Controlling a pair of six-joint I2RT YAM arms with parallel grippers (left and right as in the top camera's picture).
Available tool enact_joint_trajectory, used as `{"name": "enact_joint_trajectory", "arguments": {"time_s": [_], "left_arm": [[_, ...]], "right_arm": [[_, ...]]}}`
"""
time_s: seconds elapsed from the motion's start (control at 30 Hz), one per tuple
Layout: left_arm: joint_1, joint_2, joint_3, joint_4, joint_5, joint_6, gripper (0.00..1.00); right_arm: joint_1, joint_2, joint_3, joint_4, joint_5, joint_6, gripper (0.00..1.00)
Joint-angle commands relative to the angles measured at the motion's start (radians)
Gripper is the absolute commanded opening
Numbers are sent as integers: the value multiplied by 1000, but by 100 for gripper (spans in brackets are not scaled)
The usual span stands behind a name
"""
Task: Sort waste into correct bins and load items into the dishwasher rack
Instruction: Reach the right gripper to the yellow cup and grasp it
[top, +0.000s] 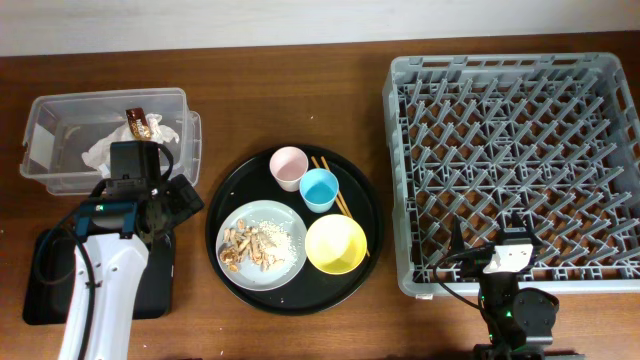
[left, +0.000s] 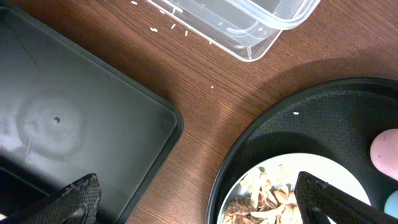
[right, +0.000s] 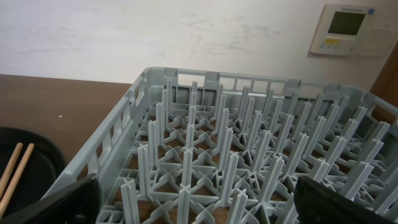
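Observation:
Next, the right gripper moves to the left in the overhead view and tilts down onto the bowl's rim beside the plate (top: 285, 268), because the yellow bowl (top: 336, 243) is empty.
The clear tub (top: 60, 110) at the back left holds a crumpled white napkin (top: 108, 151) and a brown-and-gold wrapper (top: 137, 122). The shallow black tray (top: 160, 285) lies in front of it. The greyish-white plate (top: 285, 268) carries tan food scraps (top: 245, 248). A yellow bowl (top: 336, 243), blue cup (top: 320, 189) and pink cup (top: 288, 167) stand beside it. The grey rack (top: 520, 150) is at the right. My left gripper (top: 170, 205) is open and empty, between the black tray (left: 74, 112) and the plate (left: 329, 171). My right gripper (right: 205, 208) is open over the rack's (right: 249, 124) front edge.
The plate, bowl and cups stand on a large round black tray (top: 225, 205) with wooden chopsticks (top: 337, 195) on it. A few rice grains (left: 168, 28) lie on the wooden table by the tub (left: 249, 25). A wall with a thermostat (right: 348, 28) is behind the rack.

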Motion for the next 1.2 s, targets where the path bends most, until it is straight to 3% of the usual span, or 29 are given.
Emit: {"name": "enact_joint_trajectory", "arguments": {"time_s": [0.0,0.07,0.1,0.13,0.2,0.27,0.33,0.37,0.43,0.47,0.53,0.57,0.6,0.67,0.73,0.8,0.87,0.97,1.1,1.13,1.17], "left_arm": [[2,-1,1,-2,-14,-13,99],[2,0,1,-2,-14,-13,99],[2,0,1,-2,-14,-13,99],[2,-1,1,-2,-14,-13,99],[2,-1,1,-2,-14,-13,99],[2,-1,1,-2,-14,-13,99],[2,0,1,-2,-14,-13,99],[2,0,1,-2,-14,-13,99],[2,-1,1,-2,-14,-13,99],[2,0,1,-2,-14,-13,99],[2,-1,1,-2,-14,-13,99],[2,0,1,-2,-14,-13,99],[2,0,1,-2,-14,-13,99],[2,-1,1,-2,-14,-13,99],[2,-1,1,-2,-14,-13,99],[2,0,1,-2,-14,-13,99],[2,-1,1,-2,-14,-13,99],[2,0,1,-2,-14,-13,99],[2,-1,1,-2,-14,-13,99],[2,0,1,-2,-14,-13,99],[2,-1,1,-2,-14,-13,99]], "right_arm": [[-7,-7,-6,1,7,5,99],[-7,-7,-6,14,-126,21,99],[-7,-7,-6,35,-451,156,99],[-7,-7,-6,57,-573,223,99],[-7,-7,-6,257,-799,482,99],[-7,-7,-6,533,-779,797,99],[-7,-5,26,645,-682,978,99],[-7,11,91,571,-693,975,98],[-7,118,305,215,-749,814,98],[-7,179,387,125,-758,742,98],[-5,419,645,-161,-764,556,98],[23,568,786,-373,-754,396,98],[76,690,893,-529,-691,306,99],[328,926,1075,-743,-353,259,98],[633,1106,1180,-769,-30,344,99],[812,1277,1250,-822,152,424,99],[895,1445,1313,-843,127,499,99],[967,1571,1326,-806,-11,499,99],[968,1747,1323,-735,-42,552,99],[967,1788,1323,-730,-31,563,39],[963,1801,1323,-734,-21,608,34]]}}
